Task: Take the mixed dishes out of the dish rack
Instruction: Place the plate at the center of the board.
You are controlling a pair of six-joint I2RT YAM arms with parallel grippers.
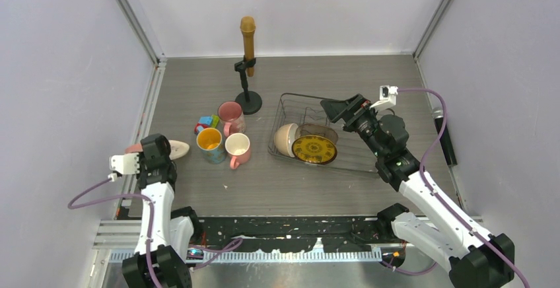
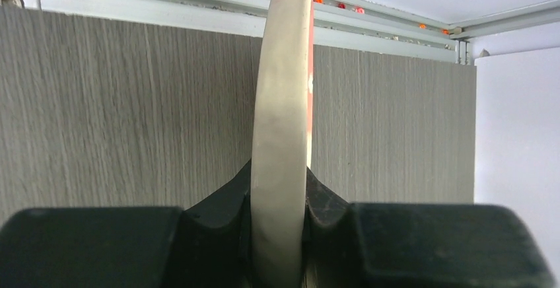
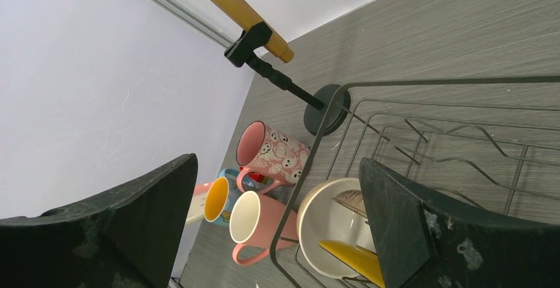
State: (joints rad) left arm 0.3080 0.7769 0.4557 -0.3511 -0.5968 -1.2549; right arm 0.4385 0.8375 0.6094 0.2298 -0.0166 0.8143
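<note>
I will lower and tilt my left gripper next, lay the edge-on plate on the bare tabletop below and outward of it, and release the plate's rim.
The black wire dish rack (image 1: 300, 95) stands right of centre. In it are a cream bowl (image 1: 286, 139) on edge, a brownish bowl (image 1: 318, 131) and the small yellow patterned plate (image 1: 314, 149). Three mugs stand to its left: a pink patterned mug (image 1: 230, 115), a mug with yellow inside (image 1: 210, 143) and a plain pink mug (image 1: 238, 148). My left gripper (image 1: 158, 150) is shut on the rim of the large pink-and-cream plate (image 2: 282, 123), low over the table at the far left. My right gripper (image 3: 277, 162) is open and empty above the rack's back part, over the bowls (image 3: 330, 222).
A tan microphone on a black round-based stand (image 1: 247, 57) stands behind the mugs. Small toy blocks (image 1: 208, 123) lie beside the mugs. A black microphone (image 1: 444, 136) lies by the right wall. Walls close in the table on three sides.
</note>
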